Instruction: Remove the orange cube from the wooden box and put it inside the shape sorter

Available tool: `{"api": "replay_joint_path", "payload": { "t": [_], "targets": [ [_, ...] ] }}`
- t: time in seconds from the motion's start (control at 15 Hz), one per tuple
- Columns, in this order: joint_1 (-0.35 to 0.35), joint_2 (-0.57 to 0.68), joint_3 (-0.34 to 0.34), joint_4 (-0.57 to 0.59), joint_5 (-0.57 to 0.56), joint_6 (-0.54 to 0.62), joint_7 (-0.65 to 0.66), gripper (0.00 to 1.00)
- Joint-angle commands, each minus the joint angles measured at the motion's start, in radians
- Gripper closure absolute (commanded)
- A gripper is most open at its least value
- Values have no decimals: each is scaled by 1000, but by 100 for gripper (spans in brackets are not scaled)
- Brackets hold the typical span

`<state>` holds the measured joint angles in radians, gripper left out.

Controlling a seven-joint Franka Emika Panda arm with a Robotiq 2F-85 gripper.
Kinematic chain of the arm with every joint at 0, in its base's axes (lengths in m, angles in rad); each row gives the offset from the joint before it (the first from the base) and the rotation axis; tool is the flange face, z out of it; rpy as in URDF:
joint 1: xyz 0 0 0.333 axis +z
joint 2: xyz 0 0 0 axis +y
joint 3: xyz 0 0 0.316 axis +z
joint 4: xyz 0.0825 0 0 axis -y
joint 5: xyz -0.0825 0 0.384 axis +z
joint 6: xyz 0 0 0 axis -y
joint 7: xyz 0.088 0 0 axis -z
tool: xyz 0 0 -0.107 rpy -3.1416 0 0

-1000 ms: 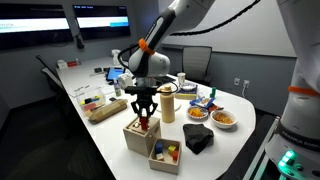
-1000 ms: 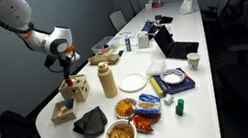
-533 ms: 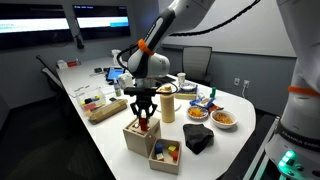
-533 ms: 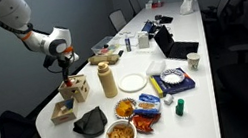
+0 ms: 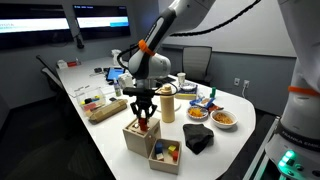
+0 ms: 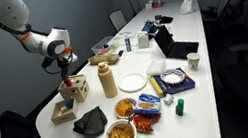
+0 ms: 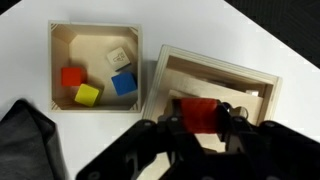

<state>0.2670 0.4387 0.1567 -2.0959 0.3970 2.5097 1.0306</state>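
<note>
I should next lower the orange cube (image 7: 198, 111) a little with my gripper into the square hole in the top of the shape sorter, on the side by the wooden box, and then open.
In the wrist view my gripper (image 7: 200, 118) is shut on the orange cube (image 7: 198, 111), a small reddish-orange block held between the fingertips right above the shape sorter (image 7: 215, 75). The sorter's holed top is mostly hidden behind my fingers. The low wooden box (image 7: 95, 28) lies beside it and holds a red (image 7: 70, 76), a yellow (image 7: 87, 94), a blue (image 7: 123, 84) and a cream block (image 7: 118, 58). In both exterior views the gripper (image 5: 143, 120) (image 6: 65, 81) hangs just over the sorter (image 5: 134, 138) (image 6: 76, 90), with the wooden box (image 5: 158, 164) (image 6: 63, 116) next to it.
A black cloth (image 5: 198, 137) (image 7: 22, 135) lies beside the wooden box. A tan bottle (image 5: 167, 103) stands close behind the sorter. Bowls of snacks (image 5: 224, 118), a white plate (image 6: 132, 82) and a wooden tray (image 5: 105, 108) crowd the table near its edge.
</note>
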Motion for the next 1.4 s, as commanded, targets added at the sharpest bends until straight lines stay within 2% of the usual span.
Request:
{"api": "replay_joint_path", "payload": {
  "t": [0.0,0.53,1.0,1.07,1.13,1.33],
  "targets": [
    [7,-12,2,-65,34,83,42,92],
    [12,-68,21,-168,75,194,85,92],
    [8,-59,30,-211,70,233,105,89],
    [7,-56,31,-211,71,236,103,42],
    [7,-53,30,-209,69,237,102,40],
    [2,-53,38,-206,73,235,91,19]
  ]
}}
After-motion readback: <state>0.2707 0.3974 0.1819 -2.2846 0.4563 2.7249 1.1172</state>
